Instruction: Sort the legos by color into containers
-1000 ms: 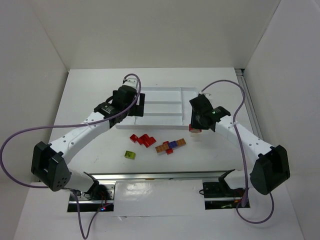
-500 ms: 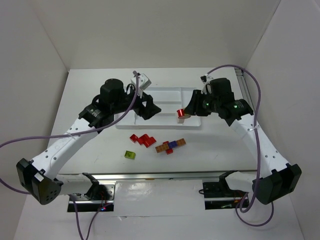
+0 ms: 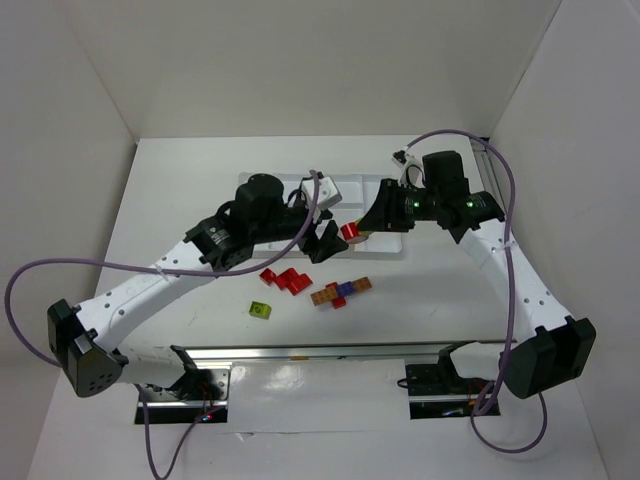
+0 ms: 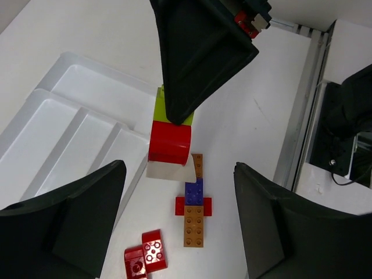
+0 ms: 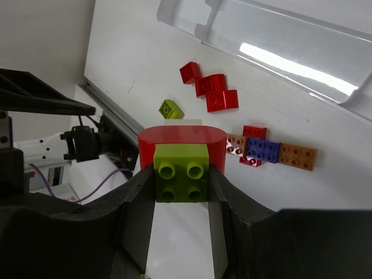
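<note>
The right gripper pulls the lime green brick off next and lowers it outward into the tray's far middle section [image 3: 350,189], since the brick is joined to other colors.
My right gripper [image 3: 366,224] is shut on a stack of joined legos [image 3: 349,231]: a lime green brick [image 5: 181,172], a red one [image 5: 181,139] and a pale tan one [image 4: 168,170]. It holds the stack in the air over the front edge of the white tray [image 3: 362,194]. My left gripper [image 3: 325,243] is open and empty, right beside that stack. On the table lie red bricks [image 3: 285,279], a joined orange-brown, blue-purple and red strip [image 3: 342,291] and one lime green brick [image 3: 261,310].
The tray's compartments [image 4: 70,116] show no bricks in the left wrist view. The two grippers are very close together above the tray's front edge. A metal rail [image 3: 300,352] runs along the table's near edge.
My left arm swung right and forward from the tray's left side to the stack. My right gripper lifted the stack higher and carried it left over the tray's front edge.
</note>
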Robot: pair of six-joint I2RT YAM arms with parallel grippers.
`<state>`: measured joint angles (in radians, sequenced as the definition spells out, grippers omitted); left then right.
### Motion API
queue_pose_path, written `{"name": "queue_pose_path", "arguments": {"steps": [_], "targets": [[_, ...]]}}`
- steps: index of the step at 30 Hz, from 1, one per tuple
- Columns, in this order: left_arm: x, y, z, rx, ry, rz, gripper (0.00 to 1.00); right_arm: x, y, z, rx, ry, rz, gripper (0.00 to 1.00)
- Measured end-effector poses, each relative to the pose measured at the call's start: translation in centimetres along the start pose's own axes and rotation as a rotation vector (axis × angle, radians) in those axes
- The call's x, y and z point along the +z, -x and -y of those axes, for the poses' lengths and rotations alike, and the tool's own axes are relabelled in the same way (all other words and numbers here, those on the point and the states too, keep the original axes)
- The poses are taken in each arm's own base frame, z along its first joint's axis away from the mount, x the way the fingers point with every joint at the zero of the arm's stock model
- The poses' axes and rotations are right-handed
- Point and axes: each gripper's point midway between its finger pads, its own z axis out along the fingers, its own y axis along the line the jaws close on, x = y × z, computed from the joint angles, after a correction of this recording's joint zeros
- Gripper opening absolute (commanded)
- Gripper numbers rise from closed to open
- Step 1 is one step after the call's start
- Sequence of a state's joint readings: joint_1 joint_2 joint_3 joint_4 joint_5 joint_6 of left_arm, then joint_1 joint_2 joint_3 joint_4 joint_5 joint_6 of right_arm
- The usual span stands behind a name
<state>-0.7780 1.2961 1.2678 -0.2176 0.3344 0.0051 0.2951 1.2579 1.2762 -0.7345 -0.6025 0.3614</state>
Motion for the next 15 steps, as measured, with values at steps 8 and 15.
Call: {"name": "queue_pose_path", "arguments": {"steps": [8, 15], "targets": [[2.6, -1.3, 1.0, 0.088, 0.063, -0.048, 0.83, 0.0, -0.3, -0.6, 0.016, 0.04, -0.02, 0.19], [4.1, -2.8, -0.4, 0.132, 0.151, -0.093, 0.75, 0.1, -0.4, -1.0, 0.019, 0.063, -0.03, 0.19]]}}
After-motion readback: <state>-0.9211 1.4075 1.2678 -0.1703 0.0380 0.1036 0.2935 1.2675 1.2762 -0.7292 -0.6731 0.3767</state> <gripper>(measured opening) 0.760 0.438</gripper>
